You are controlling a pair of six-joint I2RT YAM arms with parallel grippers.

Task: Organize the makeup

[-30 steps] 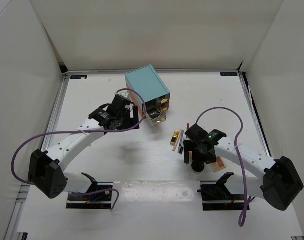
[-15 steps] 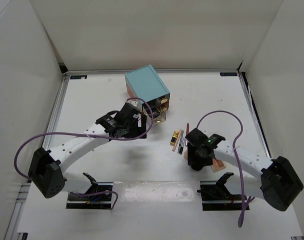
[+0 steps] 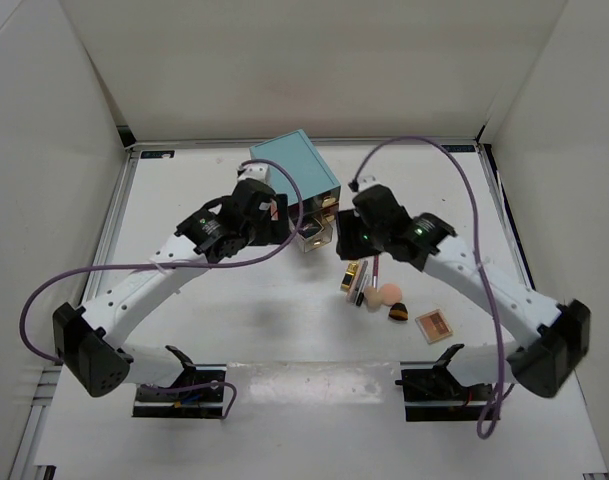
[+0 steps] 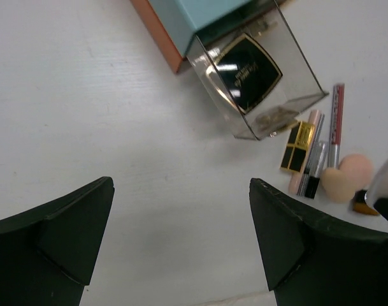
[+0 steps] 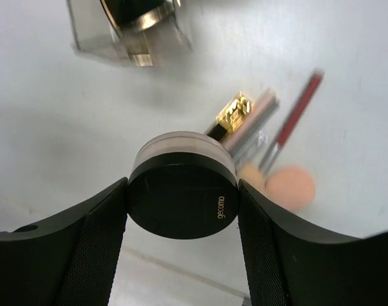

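My right gripper will next move outward toward the teal box, turn to line up with the drawer, and then go down over the black square compact [image 3: 310, 230].
My right gripper [image 5: 182, 185] is shut on the round black compact [image 5: 181, 203] and holds it above the table. In the top view the right gripper [image 3: 348, 241] hangs just right of the open clear drawer [image 3: 314, 235] of the teal box [image 3: 292, 168]. Below it lie the gold lipstick [image 5: 234, 111], a silver-lilac tube [image 4: 314, 167], a red slim stick [image 5: 297, 115] and peach sponges [image 3: 385, 297]. The square tan-pink palette [image 3: 434, 323] lies nearer the front. My left gripper [image 4: 181, 185] is open over bare table, left of the drawer, which holds a black square compact [image 4: 248, 64].
The teal box stands at the back centre with gold-handled drawers on its front. A small dark and orange piece [image 3: 396, 313] lies beside the sponges. White walls close in the table on three sides. Purple cables arc over both arms.
My right gripper shut on the round black compact near the front, lifted it and carried it back toward the drawer. The sponges and palette now show. The left arm shifted only slightly.
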